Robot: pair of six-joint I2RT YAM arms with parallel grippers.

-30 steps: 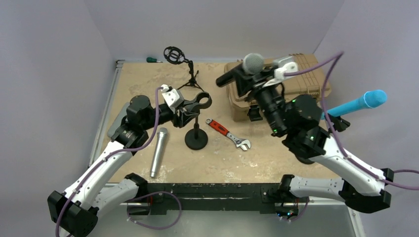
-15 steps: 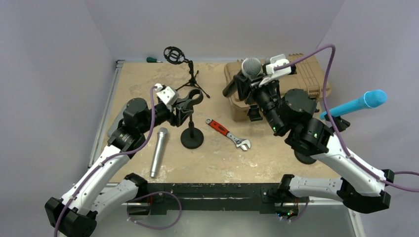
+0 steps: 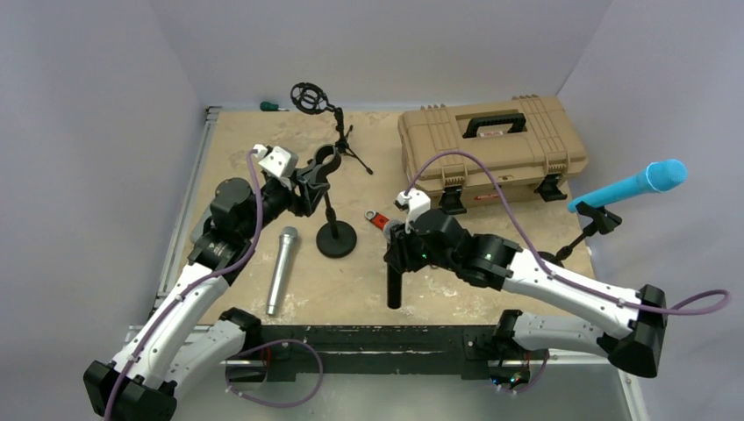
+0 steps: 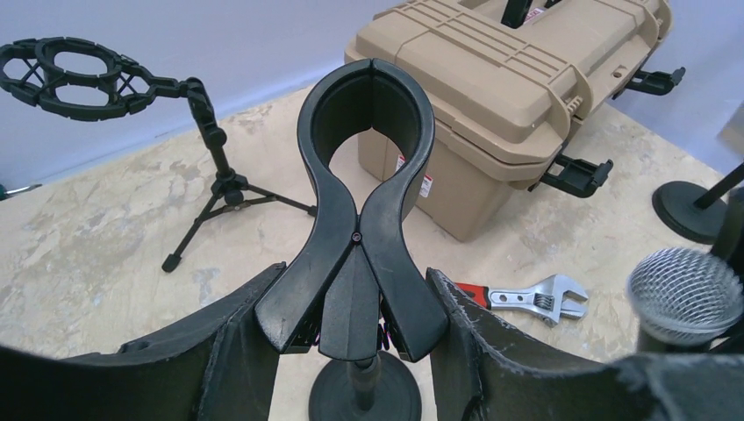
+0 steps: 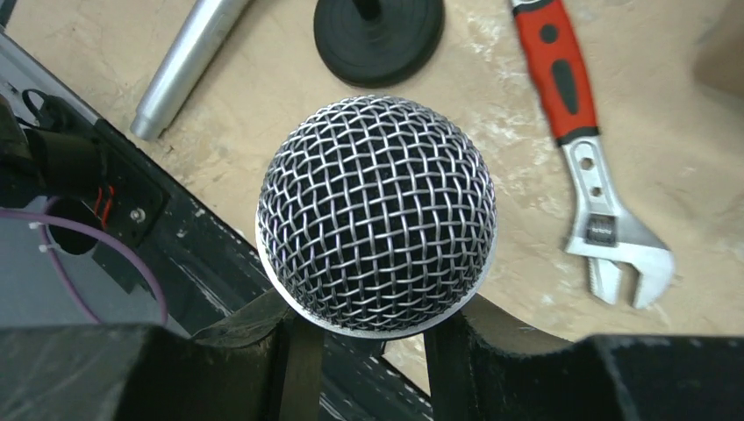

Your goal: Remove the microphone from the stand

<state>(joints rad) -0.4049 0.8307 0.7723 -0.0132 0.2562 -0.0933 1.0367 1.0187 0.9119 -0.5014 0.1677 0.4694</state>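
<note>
Next, my right gripper moves down toward the tabletop beside the stand base, lays the black microphone (image 3: pixel 394 285) down flat and releases it there, because that spot lies bare.
The black desk stand (image 3: pixel 337 239) stands left of centre, its pole leaning left. Its clip (image 3: pixel 323 167) is empty, the ring closed at the top in the left wrist view (image 4: pixel 367 114). My left gripper (image 3: pixel 309 180) is easing its squeeze on the clip's levers (image 4: pixel 355 298), one finger on each side. My right gripper (image 3: pixel 402 250) is shut on the black microphone (image 3: pixel 394 285) just under its mesh head (image 5: pixel 377 215). It holds the microphone near the table's front edge, handle pointing down, clear of the stand. The head also shows in the left wrist view (image 4: pixel 686 295).
A silver microphone (image 3: pixel 281 267) lies left of the stand base. A red-handled wrench (image 5: pixel 570 96) lies beside my right gripper. A tan toolbox (image 3: pixel 491 145) sits at the back right, a shock-mount tripod (image 3: pixel 323 110) at the back, a blue microphone (image 3: pixel 632 184) on its stand at the right edge.
My right arm has swung the black microphone from above the toolbox down to the table's front. My left gripper has pulled the clip left and back, and the stand base slid slightly.
</note>
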